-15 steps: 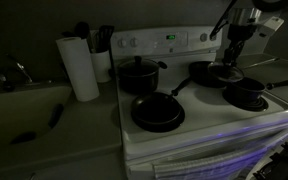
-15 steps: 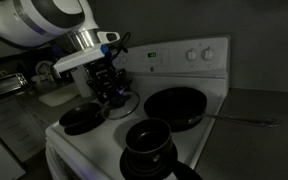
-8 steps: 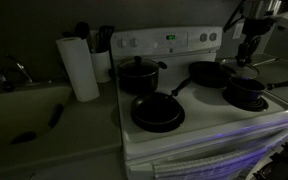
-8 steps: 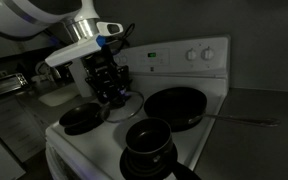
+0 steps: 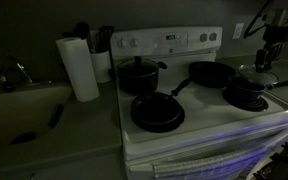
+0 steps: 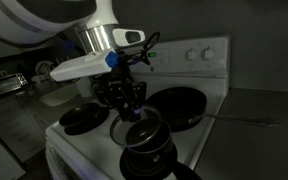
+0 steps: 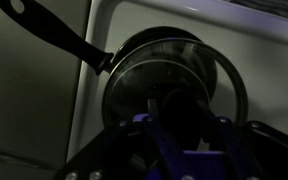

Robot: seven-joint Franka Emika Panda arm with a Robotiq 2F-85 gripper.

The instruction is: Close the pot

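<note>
Next, my gripper will bring the glass lid (image 7: 154, 85) down onto the pot's open rim below, tipping the lid level since that hangs tilted, and release the knob.
The pot (image 5: 246, 97) is a small black saucepan on the stove's front burner; it also shows in an exterior view (image 6: 149, 152). In the wrist view its rim (image 7: 239, 95) and long handle (image 7: 64, 35) show under the lid. My gripper (image 5: 261, 62) is shut on the knob of the round glass lid (image 5: 255, 73) and holds it just above the pot, a little off centre. In an exterior view the gripper (image 6: 127, 106) holds the lid (image 6: 144, 126) tilted over the pot. In the wrist view the gripper (image 7: 179, 112) hides the knob of the lid (image 7: 154, 85).
A taller two-handled pot (image 5: 139, 75), a flat frying pan (image 5: 156, 112) and another pan (image 5: 210, 72) sit on the other burners. A paper towel roll (image 5: 81, 68) and a sink (image 5: 19, 100) are beside the stove. A wide pan (image 6: 174, 105) lies behind the pot.
My gripper has carried the glass lid from over the back pan across to above the saucepan.
</note>
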